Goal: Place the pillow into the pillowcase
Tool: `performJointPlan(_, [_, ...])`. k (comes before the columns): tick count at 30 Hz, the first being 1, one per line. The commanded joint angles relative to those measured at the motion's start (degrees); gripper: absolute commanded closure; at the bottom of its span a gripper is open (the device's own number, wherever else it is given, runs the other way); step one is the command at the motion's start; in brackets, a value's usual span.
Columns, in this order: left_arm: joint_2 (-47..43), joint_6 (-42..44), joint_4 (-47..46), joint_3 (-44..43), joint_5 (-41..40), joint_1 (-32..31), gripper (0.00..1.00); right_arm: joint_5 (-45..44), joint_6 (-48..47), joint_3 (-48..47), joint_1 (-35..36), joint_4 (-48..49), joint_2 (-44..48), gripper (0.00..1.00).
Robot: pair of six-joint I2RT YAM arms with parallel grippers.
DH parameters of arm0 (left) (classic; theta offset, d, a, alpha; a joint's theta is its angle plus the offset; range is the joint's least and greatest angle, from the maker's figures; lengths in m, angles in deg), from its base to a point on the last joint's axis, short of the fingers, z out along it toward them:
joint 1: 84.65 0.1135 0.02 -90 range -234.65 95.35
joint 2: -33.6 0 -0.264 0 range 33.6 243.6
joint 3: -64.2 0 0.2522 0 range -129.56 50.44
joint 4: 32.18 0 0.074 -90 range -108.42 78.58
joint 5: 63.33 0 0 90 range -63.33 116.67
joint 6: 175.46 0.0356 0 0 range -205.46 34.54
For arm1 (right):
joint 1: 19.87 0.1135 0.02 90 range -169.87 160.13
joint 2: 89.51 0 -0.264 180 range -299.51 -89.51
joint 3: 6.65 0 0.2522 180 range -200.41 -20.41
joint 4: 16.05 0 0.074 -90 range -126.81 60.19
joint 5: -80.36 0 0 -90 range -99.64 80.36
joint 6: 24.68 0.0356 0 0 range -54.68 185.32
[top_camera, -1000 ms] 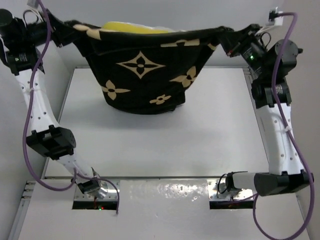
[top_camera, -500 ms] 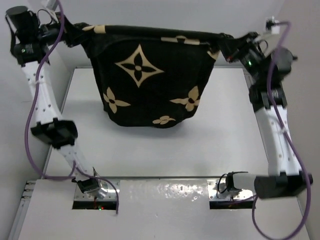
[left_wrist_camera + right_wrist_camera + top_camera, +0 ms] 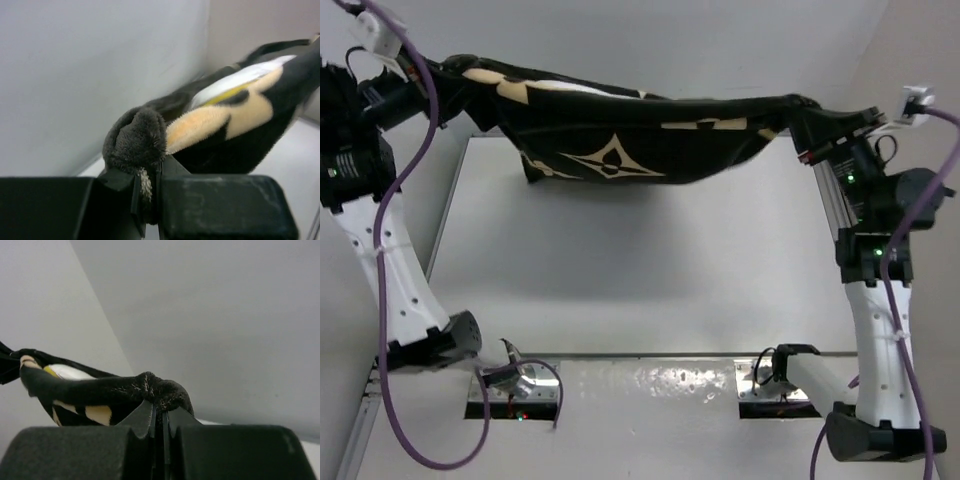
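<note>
I need to lower the pinched corner in my left gripper back over the white table next, tilting downward, and let go of it, because the pillow (image 3: pixel 240 77) is already inside the case.
The black pillowcase (image 3: pixel 620 135) with tan flower motifs hangs stretched between both arms, high above the white table (image 3: pixel 640 280). My left gripper (image 3: pixel 448 78) is shut on its left top corner; the pinched black fabric (image 3: pixel 137 140) shows in the left wrist view. My right gripper (image 3: pixel 802 112) is shut on its right top corner, bunched fabric (image 3: pixel 160 390) at the jaws. The white pillow (image 3: pixel 240 77) with its yellow band sits inside the case, peeking from the opening; a sliver also shows in the right wrist view (image 3: pixel 70 371). In the top view it is almost hidden.
White walls close in behind and on both sides. Purple cables (image 3: pixel 390 180) loop along both arms. The arm bases sit on metal plates (image 3: pixel 515 385) at the near edge of the table.
Both arms have risen and swung the pillowcase up toward level; it hung low in a deep pouch before and now shows foreshortened and shallow. The pillow's yellow edge, visible at the top earlier, is hidden.
</note>
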Motion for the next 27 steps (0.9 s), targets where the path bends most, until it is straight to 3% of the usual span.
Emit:
performJointPlan(1, [20.0,22.2,39.5,-8.3,-15.9,-0.9,1.00,-5.6,4.6,6.6,-1.0,8.0,-5.4,1.00])
performJointPlan(2, [21.6,25.1,43.1,-13.8,-18.0,-1.3,1.00,-6.0,3.7,3.5,-0.8,5.4,-5.8,1.00])
performJointPlan(4, [22.6,27.8,48.9,-15.3,-20.2,-2.4,1.00,-5.9,0.9,0.3,-0.2,2.3,-6.3,1.00])
performJointPlan(8, [17.9,35.6,49.5,-4.4,-28.8,-4.9,1.00,-5.1,-2.7,0.5,2.2,-1.1,-4.4,1.00])
performJointPlan(11, [14.9,41.9,49.8,9.1,-37.3,-6.9,1.00,-4.4,-3.9,2.9,6.2,-3.8,-1.9,1.00])
performJointPlan(14, [14.4,47.1,49.9,17.8,-41.1,-6.5,0.99,-7.0,-3.1,5.0,9.9,-3.5,-1.7,1.00])
performJointPlan(19, [19.9,47.9,49.2,16.5,-38.6,-6.6,0.96,-15.2,1.0,1.4,18.3,5.1,-11.5,1.00])
performJointPlan(21, [21.5,46.9,47.4,14.7,-36.7,-6.9,0.88,-18.5,1.9,-0.6,19.6,6.5,-15.0,1.00])
performJointPlan(22, [21.9,45.6,46.8,13.9,-35.8,-7.1,0.73,-20.3,3.4,-2.5,20.7,6.6,-18.0,1.00])
performJointPlan(24, [22.7,46.0,46.7,11.0,-34.7,-7.2,0.64,-24.0,5.4,-3.1,21.5,6.8,-20.3,1.00])
performJointPlan(27, [22.5,47.5,46.5,8.1,-33.3,-5.6,0.41,-30.1,7.0,-2.1,24.4,8.3,-22.0,1.00])
